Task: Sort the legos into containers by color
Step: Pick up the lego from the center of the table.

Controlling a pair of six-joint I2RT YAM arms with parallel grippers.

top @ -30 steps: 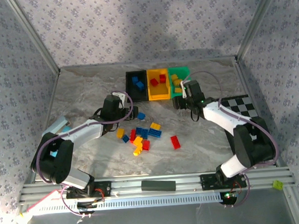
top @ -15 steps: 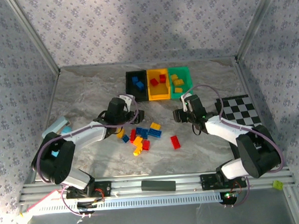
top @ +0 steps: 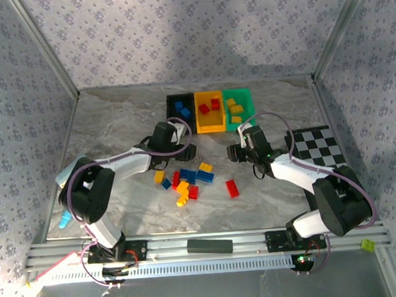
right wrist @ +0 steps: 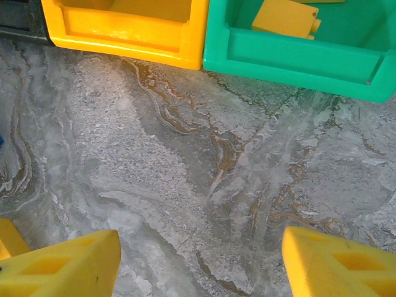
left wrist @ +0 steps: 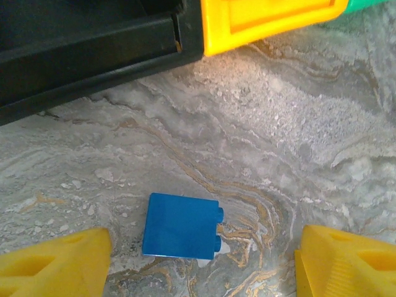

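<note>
My left gripper will go straight down next, until its open fingers are around the loose blue lego (left wrist: 182,226), then close.
A loose blue lego (left wrist: 182,226) lies flat on the marbled table between the yellow fingers of my left gripper (left wrist: 201,266), which is open and not touching it. From above, that gripper (top: 187,150) sits just in front of the black container (top: 180,111). The yellow-orange container (top: 209,112) and the green container (top: 238,107) stand in a row beside it, each with legos inside. My right gripper (top: 233,152) hangs open over bare table in front of the green container (right wrist: 297,52), nothing between its fingers (right wrist: 59,266). Several red, blue and yellow legos (top: 186,179) lie mid-table.
A single red lego (top: 232,188) lies right of the pile. A checkered board (top: 319,148) is on the table's right side under my right arm. A flat black bar (top: 209,246) rests on the front rail. Metal frame posts border the table.
My left gripper has swung right, coming over the loose blue lego near the black container. My right gripper drew back from the green container toward the table's middle.
</note>
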